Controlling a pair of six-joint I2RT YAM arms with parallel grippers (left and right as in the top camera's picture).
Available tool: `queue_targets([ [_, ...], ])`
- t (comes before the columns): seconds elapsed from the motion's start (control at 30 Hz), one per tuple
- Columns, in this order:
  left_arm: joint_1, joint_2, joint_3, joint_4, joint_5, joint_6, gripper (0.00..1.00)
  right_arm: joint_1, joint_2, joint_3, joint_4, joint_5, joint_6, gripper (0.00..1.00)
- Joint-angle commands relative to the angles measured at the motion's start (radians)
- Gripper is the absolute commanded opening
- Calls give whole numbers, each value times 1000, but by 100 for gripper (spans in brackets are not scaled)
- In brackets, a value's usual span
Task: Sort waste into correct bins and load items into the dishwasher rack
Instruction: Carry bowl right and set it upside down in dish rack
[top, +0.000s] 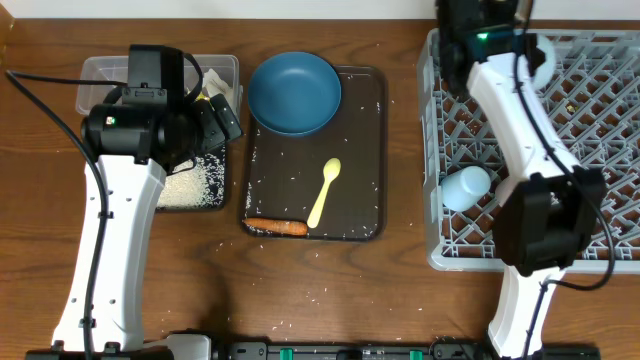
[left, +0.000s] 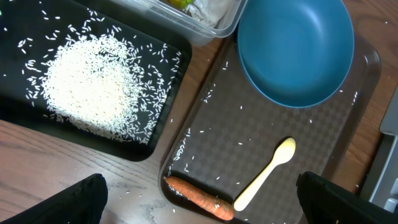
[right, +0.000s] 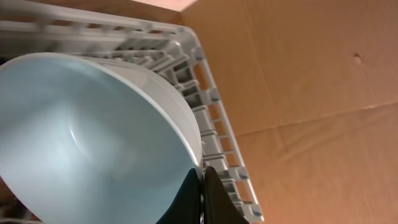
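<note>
The pegs of the rack's far corner are below. My right gripper will next lower the white bowl (right: 93, 137) onto them, clear of the light blue cup, and let go of the bowl's rim.
My right gripper (right: 202, 186) is shut on the rim of the white bowl (right: 93, 137) and holds it tilted over the far corner of the grey dishwasher rack (right: 208, 93). In the overhead view this gripper (top: 515, 45) is at the rack's (top: 600, 250) back edge. A light blue cup (top: 465, 187) lies in the rack. My left gripper (left: 202, 183) is open and empty above the black tray of rice, by the clear box. The dark blue bowl (left: 295, 50) sits on the brown tray. The pink cup is out of view.
The black tray (left: 161, 134) holds a heap of rice (left: 90, 84). The clear box (top: 100, 75) behind it holds crumpled paper (left: 214, 9). The brown serving tray (top: 365, 150) lies mid-table. Stray rice grains dot the wood. Cardboard wall stands behind the rack.
</note>
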Motion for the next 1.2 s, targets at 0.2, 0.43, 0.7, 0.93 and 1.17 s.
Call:
queue_targets([
  [0.2,4,5,-5,-3,-12,-5,99,0,62,0,27,33,-15,1],
  [0.43,4,5,-5,-3,-12,-5,99,-6,65,0,-69,-76,-13,1],
  [0.7,4,5,-5,-3,-12,-5,99,-13,66,-4,-90,-113,-5,1],
  [0.93,4,5,-5,-3,-12,-5,100,-31,66,-4,-102,-106,-7,1],
  [1.17,4,5,-5,-3,-12,-5,99,-28,66,-4,-91,-55,-103,1],
])
